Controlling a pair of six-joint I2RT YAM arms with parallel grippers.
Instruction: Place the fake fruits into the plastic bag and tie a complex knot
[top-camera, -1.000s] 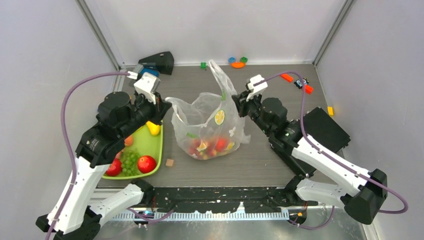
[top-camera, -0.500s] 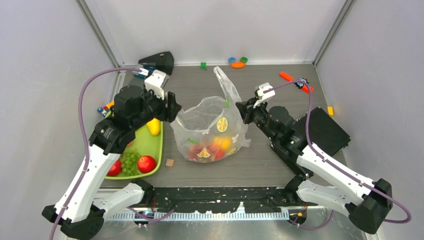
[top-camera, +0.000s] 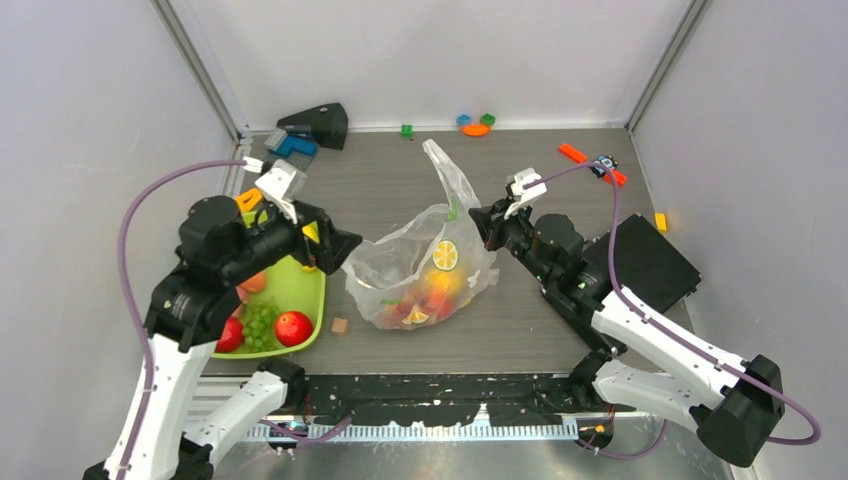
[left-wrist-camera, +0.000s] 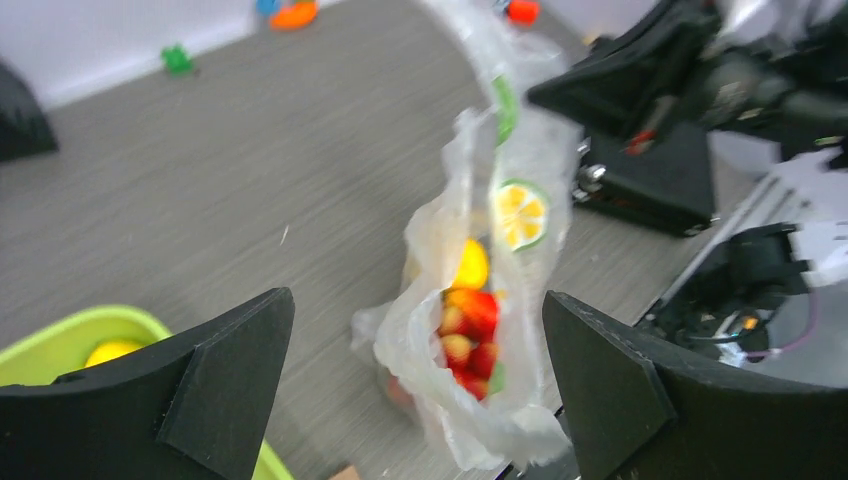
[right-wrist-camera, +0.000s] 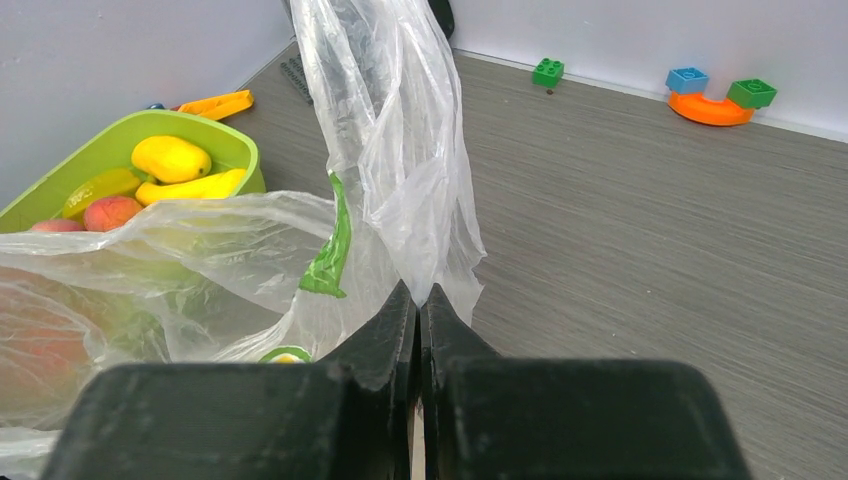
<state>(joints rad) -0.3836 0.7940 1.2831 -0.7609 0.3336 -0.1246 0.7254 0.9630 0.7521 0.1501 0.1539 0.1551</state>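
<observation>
Next, my left gripper goes down and to the left in the top view onto the yellow fruit by the tray's far corner, as that fruit is still unbagged.
The plastic bag (top-camera: 400, 262) slumps at mid-table with several fake fruits (top-camera: 428, 297) inside; one handle loop (top-camera: 446, 172) stands up. No knot is in view. My right gripper (top-camera: 481, 222) is shut on the bag's right edge, and the plastic (right-wrist-camera: 405, 180) rises from its closed tips (right-wrist-camera: 420, 296). My left gripper (top-camera: 338, 246) is open just left of the bag and holds nothing. Its wrist view shows the bag (left-wrist-camera: 440, 350) between the spread fingers (left-wrist-camera: 225, 370). More fruits lie in the lime-green tray (top-camera: 305, 295): apple (top-camera: 293, 327), grapes (top-camera: 259, 322), mango (right-wrist-camera: 170, 157), banana (right-wrist-camera: 195, 187).
A black wedge (top-camera: 318, 124) and toy bricks (top-camera: 476, 125) lie along the back wall. Orange-red pieces (top-camera: 588, 160) and a yellow brick (top-camera: 660, 222) are at the right. A small brown cube (top-camera: 339, 325) sits beside the tray, and a black box (top-camera: 655, 258) lies under the right arm.
My left gripper opened wide, letting go of the bag's left rim, and drew back to the left. The bag sagged lower and narrower. The right gripper stayed shut on the bag.
</observation>
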